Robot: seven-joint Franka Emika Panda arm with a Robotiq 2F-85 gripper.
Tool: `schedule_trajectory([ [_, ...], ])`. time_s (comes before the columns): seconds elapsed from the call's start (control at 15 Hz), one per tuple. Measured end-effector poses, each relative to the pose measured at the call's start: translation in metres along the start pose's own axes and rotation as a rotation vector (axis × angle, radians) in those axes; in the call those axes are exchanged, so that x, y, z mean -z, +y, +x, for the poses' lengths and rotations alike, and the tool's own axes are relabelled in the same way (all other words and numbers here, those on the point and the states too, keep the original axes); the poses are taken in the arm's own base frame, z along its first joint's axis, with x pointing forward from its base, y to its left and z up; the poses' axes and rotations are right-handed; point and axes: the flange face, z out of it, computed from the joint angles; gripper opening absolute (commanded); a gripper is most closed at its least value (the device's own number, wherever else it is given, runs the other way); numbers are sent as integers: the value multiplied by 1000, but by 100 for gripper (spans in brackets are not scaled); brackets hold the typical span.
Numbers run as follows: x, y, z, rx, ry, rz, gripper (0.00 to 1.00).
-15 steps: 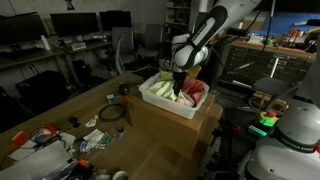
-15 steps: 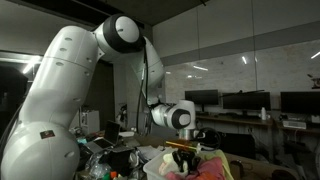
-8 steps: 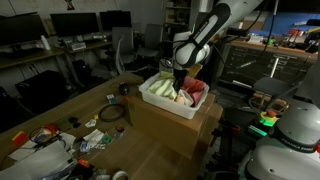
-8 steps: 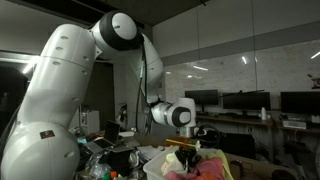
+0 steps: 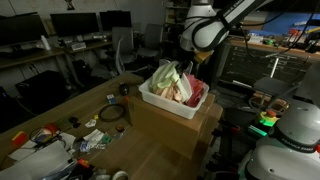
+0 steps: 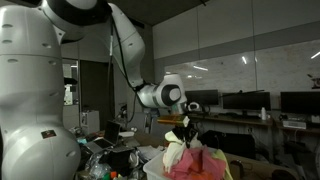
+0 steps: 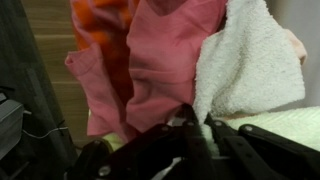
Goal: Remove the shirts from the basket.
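Observation:
I should lift my gripper higher next, because the lower folds of the heap of shirts sit in the basket (image 5: 160, 101). Then I should swing over the bare tabletop (image 5: 130, 152) beside the cardboard box to release the heap.
A white basket (image 5: 160, 101) stands on a cardboard box, with red cloth (image 5: 196, 94) still lying in it. My gripper (image 5: 184, 58) is shut on a bundle of shirts (image 5: 170, 80), pale green and pink, and lifts it up out of the basket. In an exterior view the gripper (image 6: 183, 129) hangs above the raised bundle (image 6: 190, 160). In the wrist view my gripper (image 7: 196, 128) pinches a white cloth (image 7: 245, 60) next to pink cloth (image 7: 165, 50) and orange cloth (image 7: 100, 25). The basket is hidden there.
The cardboard box (image 5: 175, 128) under the basket sits on a wooden table (image 5: 70, 110). Cables, tape and small clutter (image 5: 70, 135) lie at the table's near left. Desks with monitors (image 5: 60, 25) line the back. A white robot base (image 5: 290, 130) stands at right.
My gripper has risen from inside the basket, pulling the bundle of shirts upward with it. The arm is higher in both exterior views.

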Motion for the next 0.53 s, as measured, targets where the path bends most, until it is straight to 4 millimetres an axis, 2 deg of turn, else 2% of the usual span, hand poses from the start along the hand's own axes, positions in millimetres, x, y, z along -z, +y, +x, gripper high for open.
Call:
schedule_trajectory([
  [0.27, 77, -18, -6, -107, 153, 21, 2],
  [0.53, 135, -43, -10, -256, 265, 84, 2],
])
